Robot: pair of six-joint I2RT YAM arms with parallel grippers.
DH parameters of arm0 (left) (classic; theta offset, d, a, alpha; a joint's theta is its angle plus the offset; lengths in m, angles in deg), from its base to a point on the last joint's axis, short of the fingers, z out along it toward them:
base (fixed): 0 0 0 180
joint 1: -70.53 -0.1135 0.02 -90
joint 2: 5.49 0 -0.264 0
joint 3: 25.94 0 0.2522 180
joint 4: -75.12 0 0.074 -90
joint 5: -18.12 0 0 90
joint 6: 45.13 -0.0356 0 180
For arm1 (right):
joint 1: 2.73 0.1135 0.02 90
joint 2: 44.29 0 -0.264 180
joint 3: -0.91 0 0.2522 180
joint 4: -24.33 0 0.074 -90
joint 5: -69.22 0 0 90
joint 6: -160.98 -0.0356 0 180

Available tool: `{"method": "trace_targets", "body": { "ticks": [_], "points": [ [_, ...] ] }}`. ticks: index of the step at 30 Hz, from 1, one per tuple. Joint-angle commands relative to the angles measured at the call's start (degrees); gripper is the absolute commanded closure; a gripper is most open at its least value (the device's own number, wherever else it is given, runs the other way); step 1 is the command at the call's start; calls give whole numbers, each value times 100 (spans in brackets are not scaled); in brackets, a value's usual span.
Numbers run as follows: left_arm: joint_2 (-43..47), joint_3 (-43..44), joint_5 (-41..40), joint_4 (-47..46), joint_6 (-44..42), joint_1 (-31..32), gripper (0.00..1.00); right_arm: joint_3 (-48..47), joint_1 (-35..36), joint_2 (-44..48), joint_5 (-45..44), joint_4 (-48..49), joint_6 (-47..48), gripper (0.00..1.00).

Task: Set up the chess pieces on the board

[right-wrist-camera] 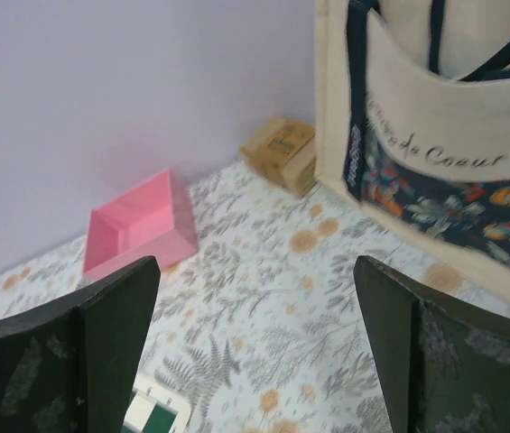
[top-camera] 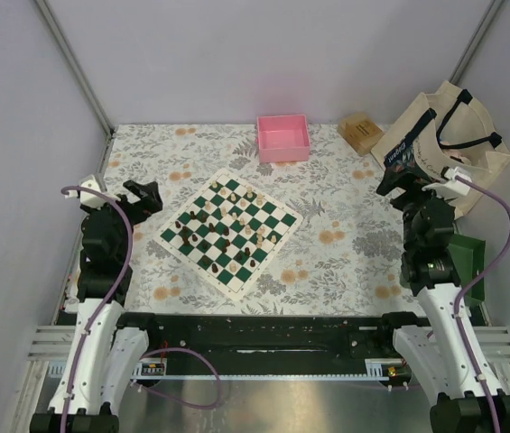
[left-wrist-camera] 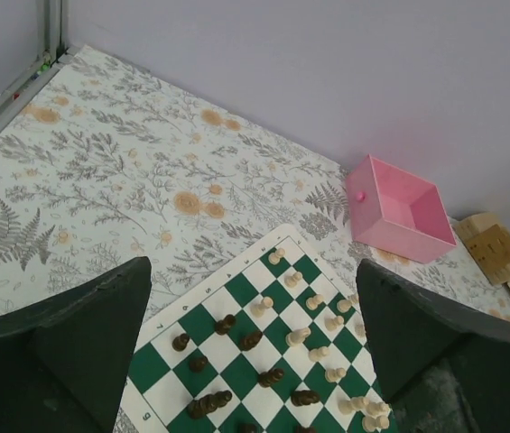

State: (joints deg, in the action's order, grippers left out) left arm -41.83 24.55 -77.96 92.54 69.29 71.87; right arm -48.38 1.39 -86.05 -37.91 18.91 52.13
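My right gripper needs to move down and to the left in the top view next, onto the board's nearest corner point(top-camera: 299, 216) point(right-wrist-camera: 180, 408), because the board lies turned like a diamond.
The green and white board point(top-camera: 282, 224) lies turned like a diamond mid-table; it also shows in the left wrist view point(left-wrist-camera: 277, 298). Dark pieces point(top-camera: 202, 231) stand scattered on its left half, cream pieces point(top-camera: 249, 196) on its right half. In the left wrist view several dark pieces point(left-wrist-camera: 252, 340) and cream pieces point(left-wrist-camera: 298, 336) are visible, all standing. My left gripper point(top-camera: 143, 198) is open and empty, hovering left of the board point(left-wrist-camera: 253, 338). My right gripper point(top-camera: 397, 183) is open and empty, well right of the board point(right-wrist-camera: 253, 347); one board corner point(right-wrist-camera: 155, 415) shows below it.
A pink tray point(top-camera: 282, 138) sits at the back centre, a small cardboard box point(top-camera: 359, 133) to its right. A cloth tote bag point(top-camera: 444, 144) stands at the back right, close to my right arm. A green tray point(top-camera: 469, 262) lies at the right edge.
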Motion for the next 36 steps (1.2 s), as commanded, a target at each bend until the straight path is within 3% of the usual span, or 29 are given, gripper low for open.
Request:
{"method": "trace_targets", "body": {
  "ticks": [1,3,5,8,14,17,24,34,36],
  "points": [
    [215,-140,-688,685,868,-3,1,-455,1,-96,1182,-1677,-653,2],
    [75,87,-1313,1379,1326,-2,1,-420,1,-52,1981,-1486,-988,2],
    [-171,368,-1736,2310,1949,-3,1,-132,1,-43,2799,-689,-1111,2],
    [-383,528,-1678,2894,1866,-2,1,292,1,-340,3286,237,-1436,2],
    [582,-33,-1026,2360,1609,6,1,-701,1,-1677,3804,-1010,-1059,2],
    [979,-385,-1026,2104,1697,-2,1,-805,1,-2124,3454,-1402,-1226,9],
    [628,-166,-938,2692,1592,-3,1,-1799,54,-3785,4595,-2213,-831,35],
    [417,-131,-640,2490,1548,-3,1,-2441,730,-5183,4218,-2592,-488,39],
    [434,-148,-587,2499,1539,-2,1,-2607,827,-5456,4191,-2557,-488,44]
  ]
}}
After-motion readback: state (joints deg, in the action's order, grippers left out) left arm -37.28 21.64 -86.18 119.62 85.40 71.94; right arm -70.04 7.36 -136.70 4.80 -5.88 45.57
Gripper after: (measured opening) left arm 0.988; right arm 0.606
